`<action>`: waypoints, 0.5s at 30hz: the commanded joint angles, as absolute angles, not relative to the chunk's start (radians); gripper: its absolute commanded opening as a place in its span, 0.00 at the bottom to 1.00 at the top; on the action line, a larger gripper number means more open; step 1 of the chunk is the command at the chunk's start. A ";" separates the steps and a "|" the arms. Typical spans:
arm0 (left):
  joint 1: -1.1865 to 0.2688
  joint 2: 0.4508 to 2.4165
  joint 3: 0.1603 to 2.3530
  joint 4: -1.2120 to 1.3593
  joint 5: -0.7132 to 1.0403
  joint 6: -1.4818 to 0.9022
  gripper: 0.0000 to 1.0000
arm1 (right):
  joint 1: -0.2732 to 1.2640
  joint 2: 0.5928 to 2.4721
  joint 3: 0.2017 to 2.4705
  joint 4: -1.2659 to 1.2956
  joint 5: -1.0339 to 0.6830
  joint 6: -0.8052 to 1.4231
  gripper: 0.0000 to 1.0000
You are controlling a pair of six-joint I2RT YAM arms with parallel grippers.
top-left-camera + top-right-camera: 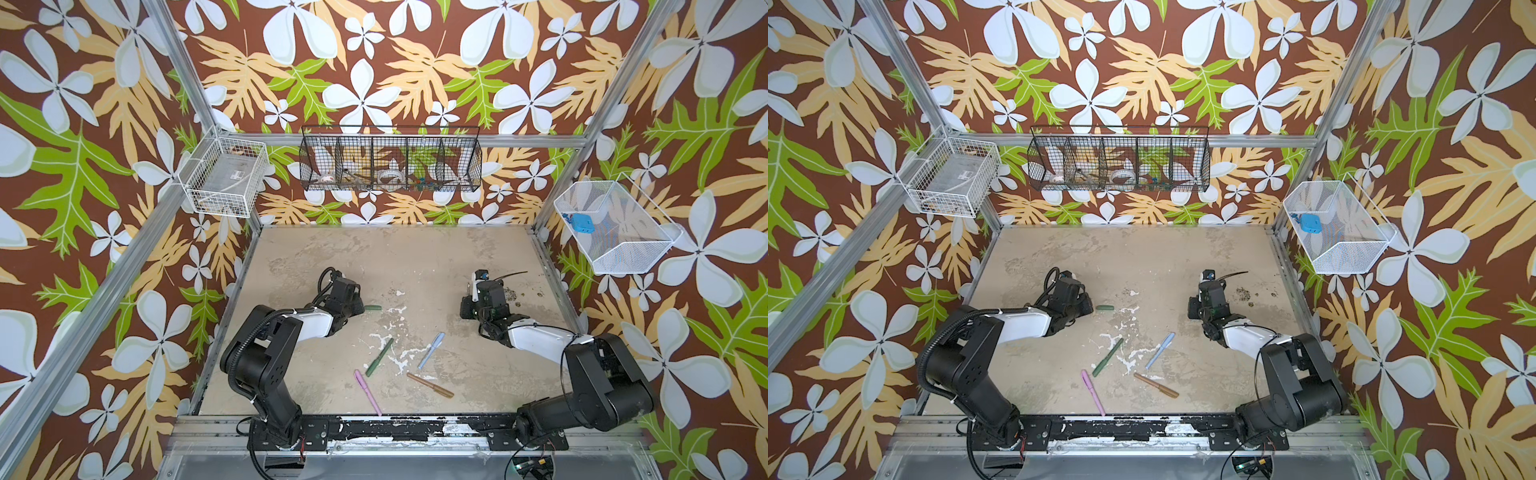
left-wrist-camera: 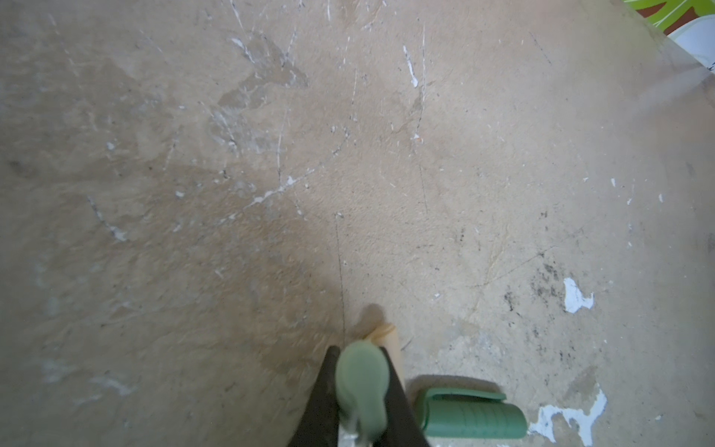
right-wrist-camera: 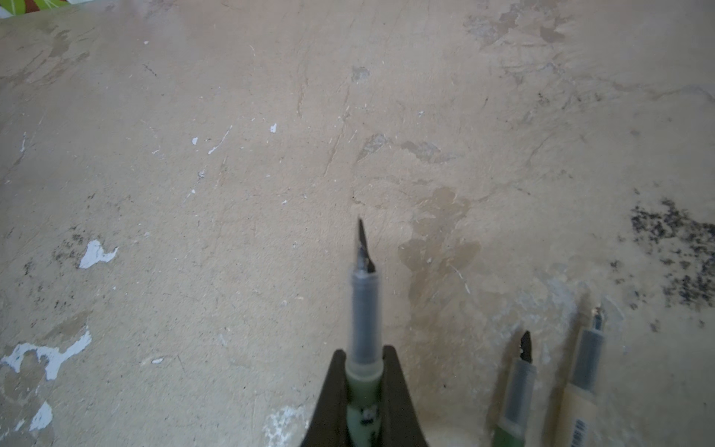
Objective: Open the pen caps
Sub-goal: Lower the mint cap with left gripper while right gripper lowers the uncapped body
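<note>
The pale green pen body (image 3: 363, 309) has a bare nib, so next my right gripper should lower it onto the clear tabletop beside the uncapped green pen and let go of it.
My left gripper (image 2: 360, 352) is shut on a pale green pen cap (image 2: 361, 383), seen end-on. Beside it on the table lies a darker green cap (image 2: 472, 416) (image 1: 372, 308), and a beige cap (image 2: 390, 340) peeks from behind the fingers. My right gripper (image 3: 363, 371) is shut on a pale green pen body (image 3: 363, 309) with its dark nib bare. Two uncapped pens, green (image 3: 516, 391) and beige (image 3: 580, 371), lie next to it. In both top views a dark green pen (image 1: 379, 357), a light blue one (image 1: 431, 351), a pink one (image 1: 367, 392) and a brown one (image 1: 430, 385) lie capped near the front.
Wire baskets hang on the walls: white at the left (image 1: 226, 176), black at the back (image 1: 390, 164), white at the right (image 1: 615, 226). A metal rail (image 1: 374, 428) runs along the table's front edge, with both arm bases on it.
</note>
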State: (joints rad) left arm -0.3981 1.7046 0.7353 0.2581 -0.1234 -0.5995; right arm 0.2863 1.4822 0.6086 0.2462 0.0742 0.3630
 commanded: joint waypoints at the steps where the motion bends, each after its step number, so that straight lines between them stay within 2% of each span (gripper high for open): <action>1: -0.396 1.718 0.748 0.235 -0.142 -0.589 0.06 | 0.274 1.506 0.621 0.238 0.056 0.397 0.00; 5: -0.396 1.747 0.768 0.215 -0.147 -0.580 0.07 | 0.268 1.548 0.639 0.229 0.051 0.399 0.00; 9: -0.396 1.753 0.773 0.210 -0.143 -0.579 0.10 | 0.265 1.598 0.665 0.218 0.049 0.397 0.04; 15: -0.396 1.753 0.777 0.204 -0.150 -0.571 0.21 | 0.264 1.666 0.717 0.185 0.100 0.378 0.12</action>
